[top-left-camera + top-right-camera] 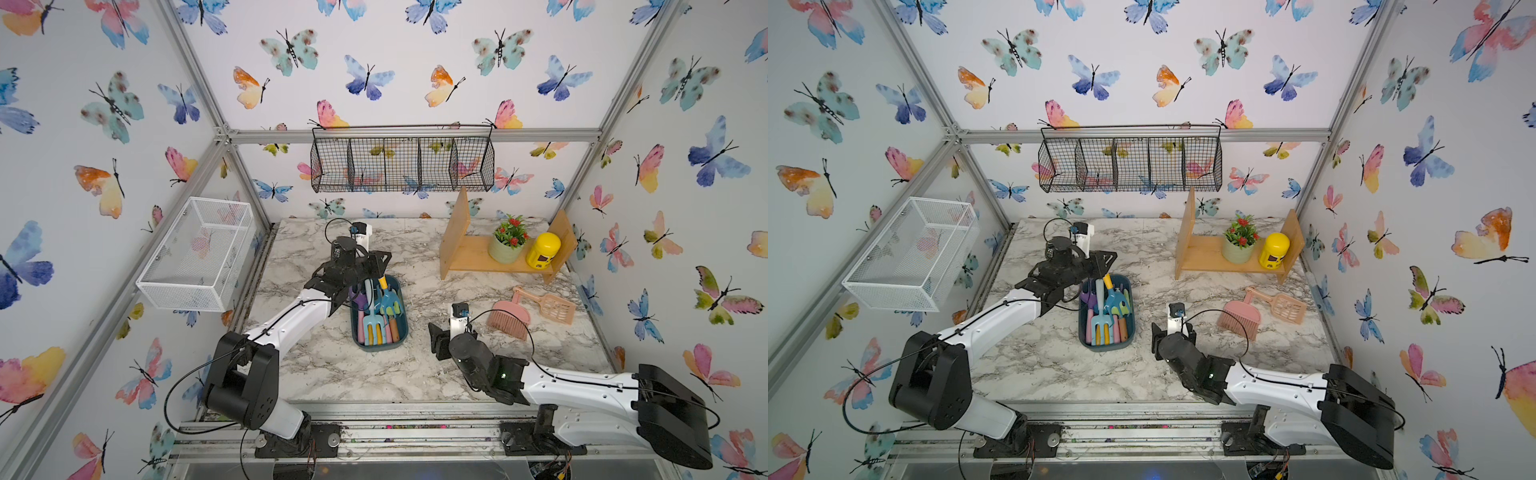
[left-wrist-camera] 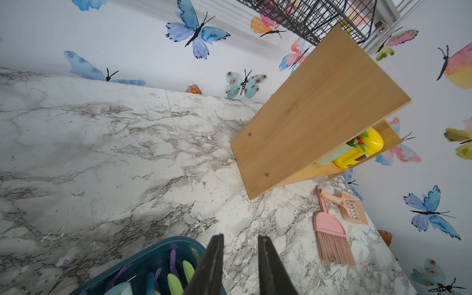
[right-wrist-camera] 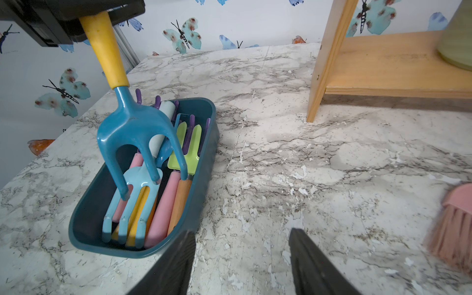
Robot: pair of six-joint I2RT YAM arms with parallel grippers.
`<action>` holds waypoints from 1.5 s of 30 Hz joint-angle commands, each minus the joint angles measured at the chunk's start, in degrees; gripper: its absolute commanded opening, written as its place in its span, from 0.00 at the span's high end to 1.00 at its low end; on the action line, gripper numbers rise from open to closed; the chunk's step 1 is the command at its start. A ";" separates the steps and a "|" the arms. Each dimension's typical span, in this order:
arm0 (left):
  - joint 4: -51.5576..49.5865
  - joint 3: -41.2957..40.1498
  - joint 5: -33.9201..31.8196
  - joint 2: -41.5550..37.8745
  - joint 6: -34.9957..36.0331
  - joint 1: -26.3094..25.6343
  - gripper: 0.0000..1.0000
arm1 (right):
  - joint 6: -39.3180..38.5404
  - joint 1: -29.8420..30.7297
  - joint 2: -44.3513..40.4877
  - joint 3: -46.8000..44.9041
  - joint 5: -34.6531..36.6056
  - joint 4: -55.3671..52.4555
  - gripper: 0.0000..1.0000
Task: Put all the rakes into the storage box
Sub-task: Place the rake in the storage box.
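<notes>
My left gripper is above the storage box's far end [image 1: 393, 289] [image 2: 180, 265], so it should lower the rake's handle, which is still raised, onto the tools there and let go of it.
The rake [image 3: 138, 122] has a yellow handle and a blue three-tined head. It hangs tilted over the storage box [image 3: 204, 153], with its tines still in the air above the tools lying there. My left gripper [image 1: 383, 261] is shut on the top of its handle, above the box's far end. In the left wrist view the left gripper [image 2: 240, 238] shows only marble between its fingertips, and the handle is hidden there. Both top views show the dark teal storage box [image 1: 378, 348] [image 1: 1106, 348] holding several coloured hand tools. My right gripper [image 1: 437, 340] [image 3: 242, 232] hovers open over the marble to the right of the box, holding nothing.
A wooden shelf [image 1: 478, 259] at the back right carries a potted plant [image 1: 509, 243] and a yellow container [image 1: 543, 250]. A pink brush [image 1: 509, 318] and a scoop [image 1: 555, 307] lie in front of it. A white mesh basket [image 1: 199, 253] hangs on the left wall and a black wire basket [image 1: 401, 164] on the back wall.
</notes>
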 commanded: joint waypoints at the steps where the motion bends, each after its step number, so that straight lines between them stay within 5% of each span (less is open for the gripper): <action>1: -2.24 -0.69 0.63 -1.91 0.83 0.16 1.00 | 0.13 -0.24 0.68 0.69 0.15 0.48 0.36; 18: 0.40 -3.96 3.85 4.56 -1.73 -0.73 0.99 | 0.33 -0.27 0.48 0.85 0.03 -0.08 0.36; 25: 0.35 -3.20 4.15 7.38 -2.00 -0.69 0.71 | 0.25 -0.27 0.62 0.90 0.56 -0.29 0.36; 31: -0.22 -3.17 2.10 6.37 -2.17 -1.11 0.32 | 0.25 -0.20 0.86 0.80 0.56 -0.08 0.36; 35: -3.83 -1.10 -4.38 5.41 -0.20 -3.45 0.29 | 0.27 -0.22 0.97 0.82 0.39 0.04 0.36; 41: -15.67 6.38 -25.29 6.31 2.03 -8.38 0.26 | 0.34 -0.27 0.34 0.56 1.12 -0.10 0.36; 45: -18.91 7.82 -31.17 6.43 1.67 -9.33 0.24 | 0.42 -0.19 0.07 0.45 1.68 -0.14 0.36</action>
